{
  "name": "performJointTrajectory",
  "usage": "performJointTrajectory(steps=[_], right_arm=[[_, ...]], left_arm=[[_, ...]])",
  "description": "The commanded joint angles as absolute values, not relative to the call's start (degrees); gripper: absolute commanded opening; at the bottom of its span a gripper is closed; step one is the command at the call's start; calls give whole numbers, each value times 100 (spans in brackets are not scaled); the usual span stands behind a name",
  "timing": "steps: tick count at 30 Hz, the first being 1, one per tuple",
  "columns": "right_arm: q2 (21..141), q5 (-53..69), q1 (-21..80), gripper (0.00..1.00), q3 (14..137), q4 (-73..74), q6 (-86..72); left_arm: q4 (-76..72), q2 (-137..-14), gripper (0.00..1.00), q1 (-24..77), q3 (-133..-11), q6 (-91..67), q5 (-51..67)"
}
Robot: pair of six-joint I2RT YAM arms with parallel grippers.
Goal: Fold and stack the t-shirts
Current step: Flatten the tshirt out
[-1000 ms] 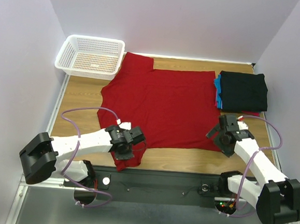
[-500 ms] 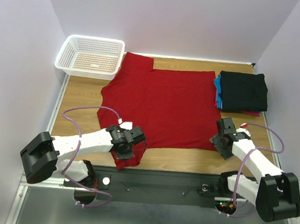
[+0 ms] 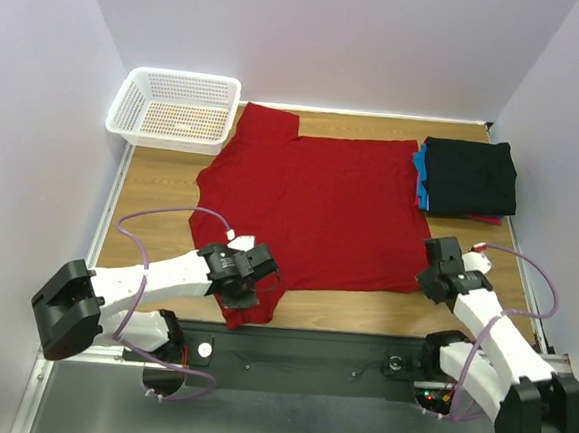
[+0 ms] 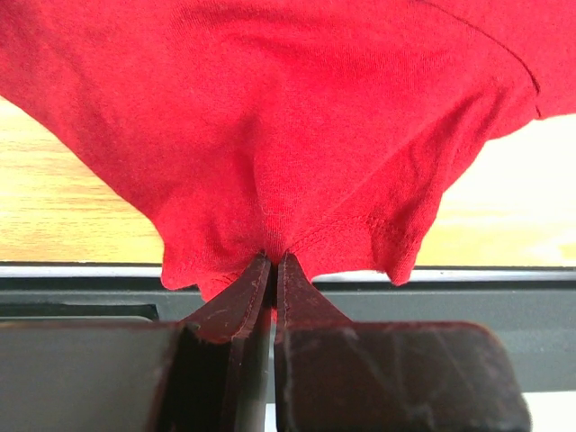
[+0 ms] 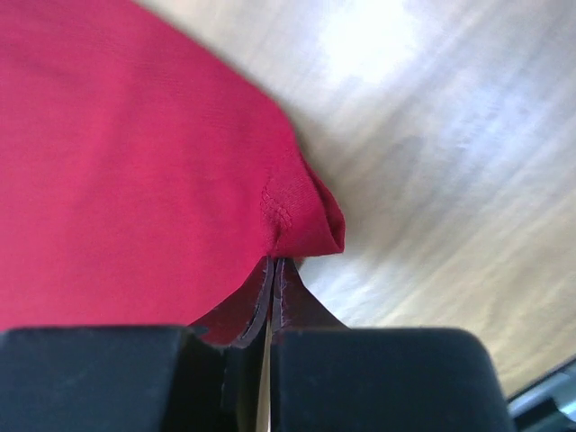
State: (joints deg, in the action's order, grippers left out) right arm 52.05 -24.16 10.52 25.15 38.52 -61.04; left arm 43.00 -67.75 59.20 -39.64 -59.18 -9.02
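Observation:
Next, I need to lift the near sleeve with my left gripper, then bring it outward onto the middle of the shirt and let it go there.
A bright red t-shirt [image 3: 310, 208] lies spread flat across the middle of the wooden table. My left gripper [image 3: 252, 286] is shut on the t-shirt's near-left sleeve [image 4: 270, 198], which bunches up at the jaw tips. At the shirt's near-right hem corner [image 5: 301, 216] my right gripper [image 3: 425, 277] is shut on the cloth. Folded t-shirts [image 3: 468, 177] sit stacked at the far right, black on top with blue and pink-red edges showing under it.
A white lattice basket [image 3: 175, 109] stands at the far left corner. The black rail [image 3: 299, 353] carrying both arm bases runs along the near table edge. Walls close in the table on three sides.
My right gripper came down to the near-right hem corner and closed on it. The left gripper kept its hold on the sleeve and barely moved.

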Motion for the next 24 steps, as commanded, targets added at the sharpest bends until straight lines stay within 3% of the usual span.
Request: performJointTrajectory(steps=[1,14,24], right_arm=[[4388,-2329,1028,0,2505,3770,-6170],[4288,-2056,1028,0,2794,4096,-6223],[5360,-1793,1028,1,3585,3507,-5406]], left_arm=[[4482,-6487,0,5941,-3876,-5818,-791],[4500,-6319,0,5880,-4078,-5503,-843],[3885,-7005,0,4625,-4798,-4132,-905]])
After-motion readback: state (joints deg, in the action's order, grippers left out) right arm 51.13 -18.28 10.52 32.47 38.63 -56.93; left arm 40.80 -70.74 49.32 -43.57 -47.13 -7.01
